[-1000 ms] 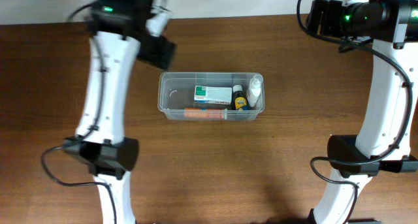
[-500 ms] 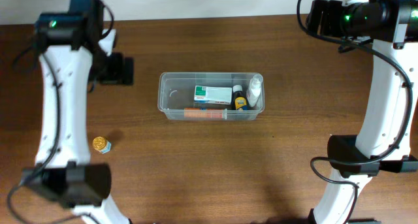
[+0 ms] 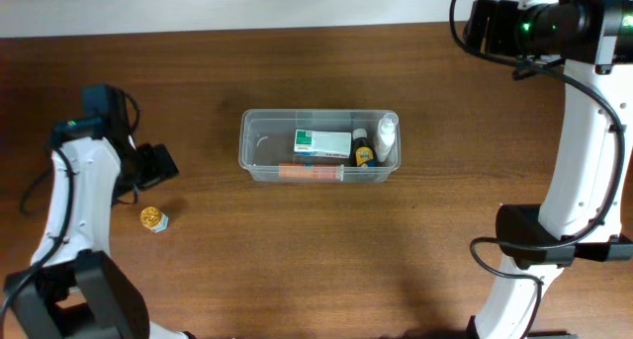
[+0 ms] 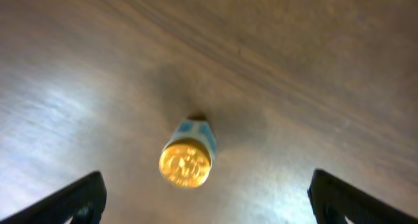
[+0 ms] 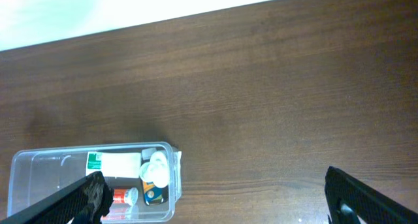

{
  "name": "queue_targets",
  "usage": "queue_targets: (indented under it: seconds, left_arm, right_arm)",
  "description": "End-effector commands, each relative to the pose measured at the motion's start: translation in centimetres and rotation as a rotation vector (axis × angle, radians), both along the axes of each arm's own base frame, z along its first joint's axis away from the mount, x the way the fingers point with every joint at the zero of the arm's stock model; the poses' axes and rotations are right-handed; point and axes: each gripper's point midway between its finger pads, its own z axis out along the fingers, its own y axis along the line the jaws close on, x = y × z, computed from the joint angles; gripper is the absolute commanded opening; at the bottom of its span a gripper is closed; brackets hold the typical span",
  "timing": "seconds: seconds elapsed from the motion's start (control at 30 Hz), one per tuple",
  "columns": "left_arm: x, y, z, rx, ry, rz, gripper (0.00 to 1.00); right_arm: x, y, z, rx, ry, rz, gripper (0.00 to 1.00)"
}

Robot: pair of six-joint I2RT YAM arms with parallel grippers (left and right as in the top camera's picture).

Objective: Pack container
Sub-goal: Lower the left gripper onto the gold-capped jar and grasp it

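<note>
The small jar stands below my left gripper and nearer the arm base, so the gripper will next move down and back onto the small jar's gold lid (image 3: 151, 216) (image 4: 185, 165).
The clear plastic container (image 3: 259, 141) stands mid-table and also shows in the right wrist view (image 5: 39, 168). It holds a white-and-green box (image 3: 321, 142), an orange tube (image 3: 309, 171), a small dark bottle (image 3: 362, 151) and a white bottle (image 3: 385, 134). A small jar with a gold lid (image 3: 152, 218) lies on the table at the left; in the left wrist view (image 4: 187, 160) it sits between my open left gripper's (image 4: 208, 199) fingers, a little ahead of them. My right gripper (image 5: 215, 198) is open and empty, high at the back right.
The brown wooden table (image 3: 316, 260) ends at a white wall along the back (image 5: 130, 8). The arm bases stand at the front left (image 3: 89, 299) and front right (image 3: 539, 250).
My left arm has swung from beside the container to the far left and down toward the gold-lidded jar. The right arm has not moved.
</note>
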Motion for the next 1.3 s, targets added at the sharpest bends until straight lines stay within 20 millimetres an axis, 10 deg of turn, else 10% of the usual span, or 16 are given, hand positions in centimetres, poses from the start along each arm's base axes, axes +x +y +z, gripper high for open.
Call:
queue_targets:
  seconds: [0.0,0.33,0.93,1.27]
  left_arm:
    - [-0.8,-0.3,-1.5,-0.020,0.003,0.036,0.99]
    - [-1.7,-0.5,-6.1,-0.018,-0.012,0.037,0.99]
    - [-2.3,-0.7,-8.4,-0.015,-0.026,-0.003,0.89]
    - [-2.4,-0.8,-8.7,-0.014,-0.027,-0.002,0.57]
  right_arm:
    - [-0.5,0.2,0.8,0.004,-0.020,0.006,0.99]
    - [-0.5,0.2,0.9,0.004,-0.021,0.006,0.98]
    - [-0.5,0.2,0.9,0.004,-0.021,0.006,0.98]
    - [-0.5,0.2,0.9,0.004,-0.021,0.006,0.98]
